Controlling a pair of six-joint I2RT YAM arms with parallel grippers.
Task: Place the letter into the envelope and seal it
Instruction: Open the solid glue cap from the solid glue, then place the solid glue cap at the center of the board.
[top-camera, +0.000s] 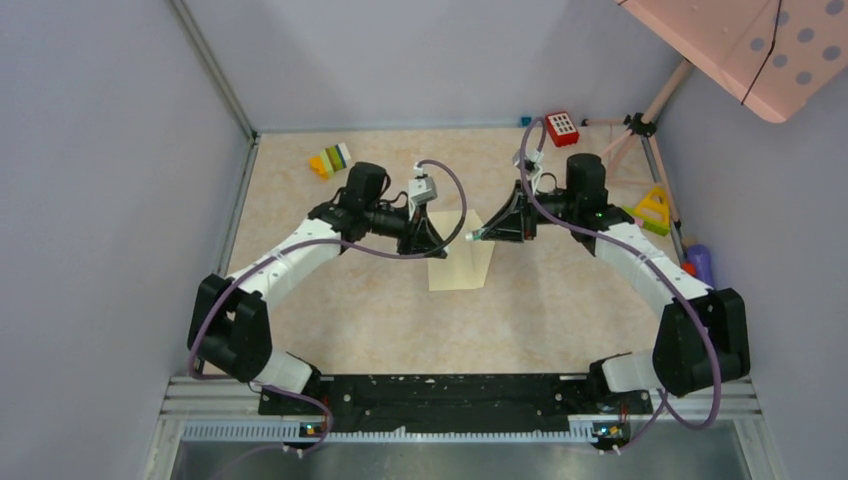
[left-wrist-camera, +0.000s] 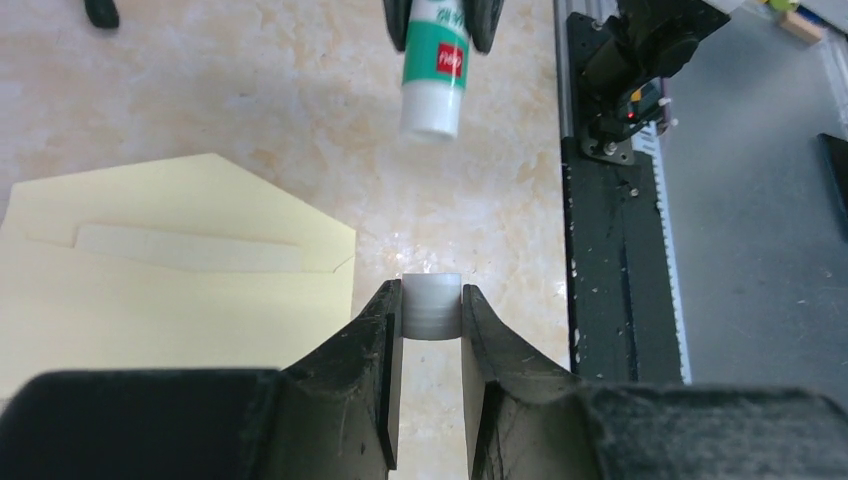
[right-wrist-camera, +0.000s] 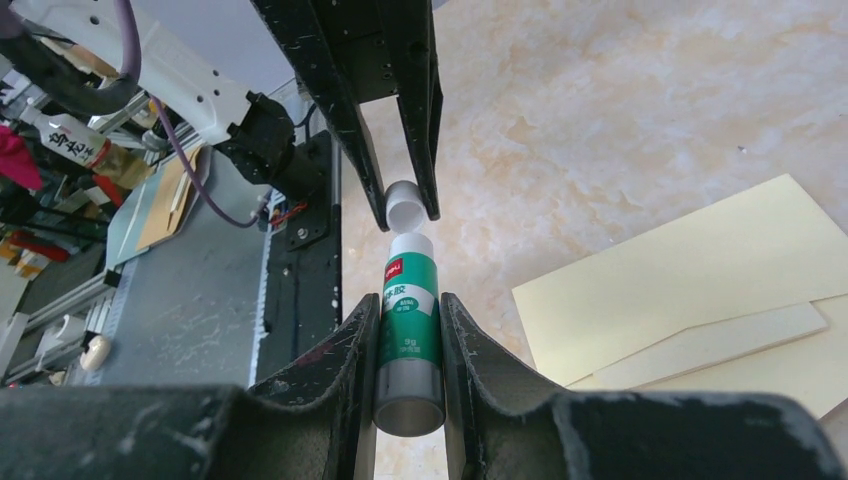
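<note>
My left gripper swings to the left in the top view next, tilts down and lowers the glue stick's cap onto bare tabletop. The glue stick's tip is already uncovered.
The pale yellow envelope (top-camera: 460, 262) lies flat on the table between the two arms, its pointed flap open (left-wrist-camera: 200, 185). A cream letter (left-wrist-camera: 190, 250) shows inside its mouth, also in the right wrist view (right-wrist-camera: 720, 340). My right gripper (right-wrist-camera: 408, 300) is shut on a green-and-white glue stick (right-wrist-camera: 408, 330). My left gripper (left-wrist-camera: 432, 300) is shut on the stick's white cap (left-wrist-camera: 432, 310), held a short way off the stick's white tip (left-wrist-camera: 432, 115). Both grippers (top-camera: 440, 240) (top-camera: 482, 235) hover by the envelope's near end, pointing at each other.
Toy blocks (top-camera: 330, 160), a red block (top-camera: 562, 127) and a yellow triangular toy (top-camera: 653, 208) sit along the back and right. A tripod (top-camera: 640, 130) stands at the back right. The black base rail (top-camera: 450, 390) runs along the near edge.
</note>
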